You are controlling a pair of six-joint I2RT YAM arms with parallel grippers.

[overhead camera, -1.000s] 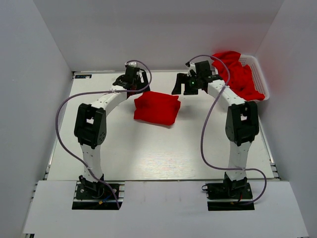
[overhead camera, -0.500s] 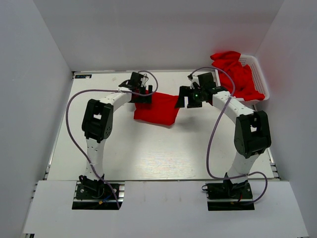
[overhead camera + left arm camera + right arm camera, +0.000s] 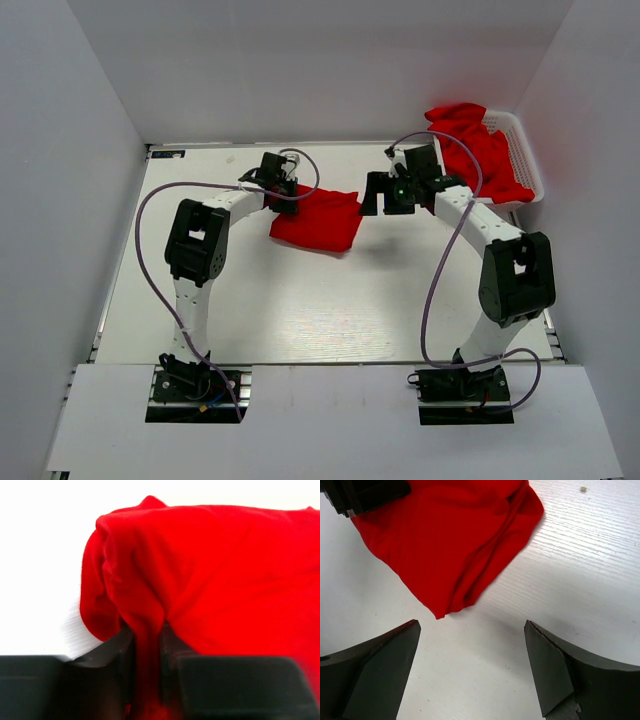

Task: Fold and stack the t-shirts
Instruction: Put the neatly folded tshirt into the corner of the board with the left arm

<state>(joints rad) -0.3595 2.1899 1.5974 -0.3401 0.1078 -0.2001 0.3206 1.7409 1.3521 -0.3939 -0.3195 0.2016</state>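
The t-shirt is folded, so my left gripper should next pull it outward and to the left in the top view and let go of it at the table's bare far corner (image 3: 186, 174).
A folded red t-shirt (image 3: 318, 222) lies on the white table at mid-back. My left gripper (image 3: 283, 196) is at its back left corner, shut on a pinch of the cloth; in the left wrist view the red fabric (image 3: 225, 575) runs down between the fingers of the left gripper (image 3: 146, 630). My right gripper (image 3: 378, 203) hovers open just off the shirt's right corner. The right wrist view shows that t-shirt corner (image 3: 445, 540) ahead of the right gripper (image 3: 472, 645), with bare table between the jaws. More red t-shirts (image 3: 480, 150) are heaped in the basket.
A white lattice basket (image 3: 522, 140) stands at the back right corner, against the white side wall. White walls close in the table on the left, back and right. The table (image 3: 300, 300) is bare in front of the shirt.
My left arm has moved in toward the folded shirt, while the right one has moved frontward and a little to the right. My left gripper went from open to shut on the shirt's left corner. The right gripper stayed open.
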